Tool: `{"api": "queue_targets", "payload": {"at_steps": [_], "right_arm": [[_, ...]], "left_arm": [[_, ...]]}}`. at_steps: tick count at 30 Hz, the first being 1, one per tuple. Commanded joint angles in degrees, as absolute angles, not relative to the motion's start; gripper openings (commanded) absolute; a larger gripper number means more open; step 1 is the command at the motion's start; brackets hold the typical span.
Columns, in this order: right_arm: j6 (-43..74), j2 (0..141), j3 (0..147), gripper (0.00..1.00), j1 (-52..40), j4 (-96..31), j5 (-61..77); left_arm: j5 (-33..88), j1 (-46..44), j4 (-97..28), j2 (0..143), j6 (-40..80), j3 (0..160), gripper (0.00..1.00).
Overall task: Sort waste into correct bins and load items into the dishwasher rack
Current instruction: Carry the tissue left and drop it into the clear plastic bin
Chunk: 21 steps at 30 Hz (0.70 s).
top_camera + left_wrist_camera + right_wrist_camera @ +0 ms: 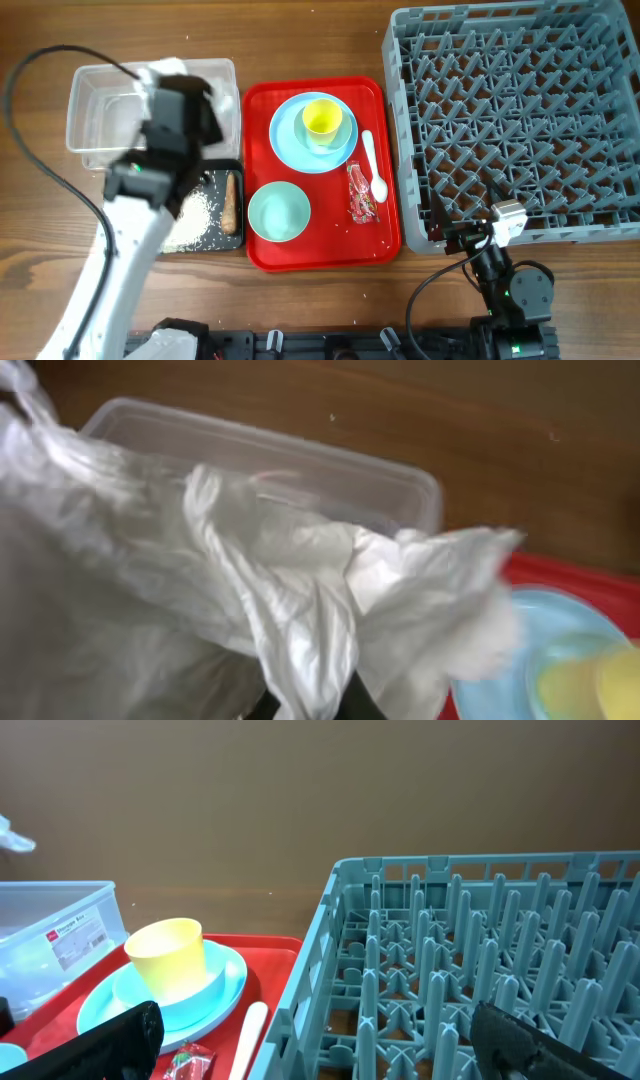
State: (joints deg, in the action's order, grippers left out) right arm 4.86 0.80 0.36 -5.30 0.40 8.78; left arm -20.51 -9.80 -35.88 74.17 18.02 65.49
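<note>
Because the tissue hangs above the tub's rim beside the red tray, I will lower my left gripper leftward in the overhead view toward the tub's middle (130, 112) and release it.
My left gripper (312, 705) is shut on the crumpled white tissue (300, 590), which fills most of the left wrist view. It hangs over the right part of the clear tub (100, 120), (300, 460). In the black tray (218, 172) lie white grains (195, 220) and a brown stick (231, 200). On the red tray (320, 250) are a blue plate (290, 140) with a yellow cup (321, 118), a green bowl (278, 212), a white spoon (373, 165) and a red wrapper (361, 195). My right gripper (325, 1045) stands open at the near left corner of the grey rack (520, 110), holding nothing.
The left arm's black cable (40, 150) loops over the table's left side. The rack's tall wall (330, 940) stands right beside the red tray's edge. Bare wood lies in front of the red tray and behind the tub.
</note>
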Motion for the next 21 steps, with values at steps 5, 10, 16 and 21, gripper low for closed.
{"api": "queue_targets", "payload": {"at_steps": [5, 10, 16, 21], "right_arm": [[4.62, 0.80, 0.32, 1.00, -5.23, 0.64, 9.04], [4.62, 0.80, 0.32, 1.00, -5.23, 0.64, 9.04], [4.62, 0.80, 0.32, 1.00, -5.23, 0.64, 8.97], [4.62, 0.80, 0.32, 1.00, -5.23, 0.64, 9.04]], "left_arm": [[-5.93, 3.95, -29.54, 88.14, 20.64, 65.58, 0.04], [-4.93, 6.20, -24.49, 96.57, 20.58, 65.58, 0.04], [-4.93, 6.17, -22.94, 97.56, 20.60, 65.60, 0.49], [-3.64, 6.15, -23.22, 95.11, 19.77, 65.71, 0.67]]}}
